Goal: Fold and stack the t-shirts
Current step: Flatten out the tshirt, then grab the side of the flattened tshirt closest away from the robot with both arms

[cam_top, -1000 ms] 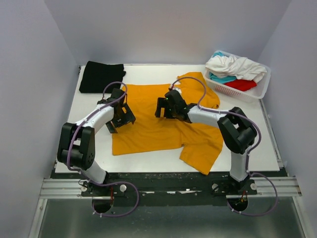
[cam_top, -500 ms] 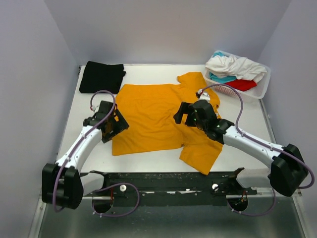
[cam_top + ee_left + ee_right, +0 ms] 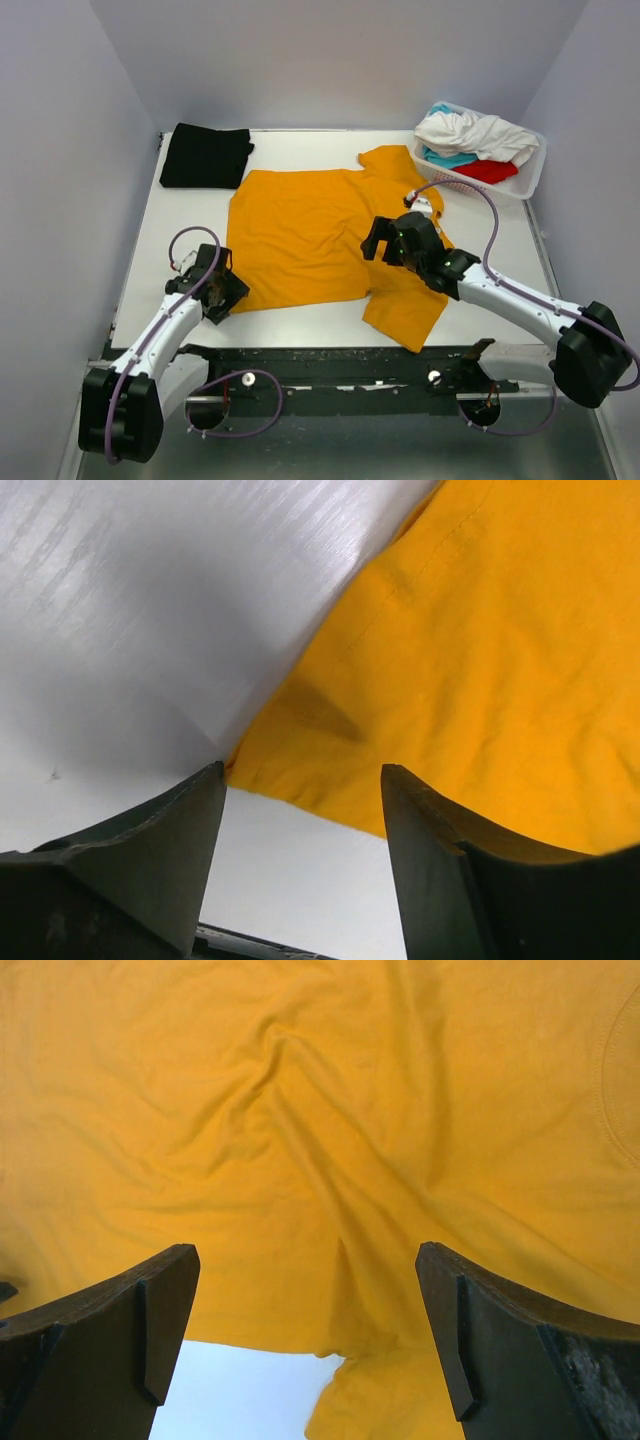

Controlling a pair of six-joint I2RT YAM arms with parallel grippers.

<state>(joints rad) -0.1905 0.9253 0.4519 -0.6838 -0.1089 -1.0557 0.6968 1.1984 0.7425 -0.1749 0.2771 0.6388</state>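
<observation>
The near tip of the mustard-orange t-shirt's flap (image 3: 415,347) sticks out loose toward the black bar, so my right gripper needs to move back and down onto it next.
The mustard-orange t-shirt (image 3: 300,230) lies spread on the white table, with one flap (image 3: 405,300) hanging toward the near right. A folded black t-shirt (image 3: 205,155) lies at the far left corner. My left gripper (image 3: 228,290) is closing at the shirt's near left corner (image 3: 300,780), just off the cloth. My right gripper (image 3: 385,240) is open and empty, hovering above the shirt's right part (image 3: 320,1160). White, teal and red shirts (image 3: 470,140) are piled in the basket.
A white lattice basket (image 3: 530,180) stands at the far right corner. The white table (image 3: 520,260) ends at a black rail along the near edge, below both grippers. Grey walls close in the left, back and right.
My left gripper pulled back toward the near left, off the shirt to its near corner. My right gripper moved right and nearer. The shirt lies as it did before.
</observation>
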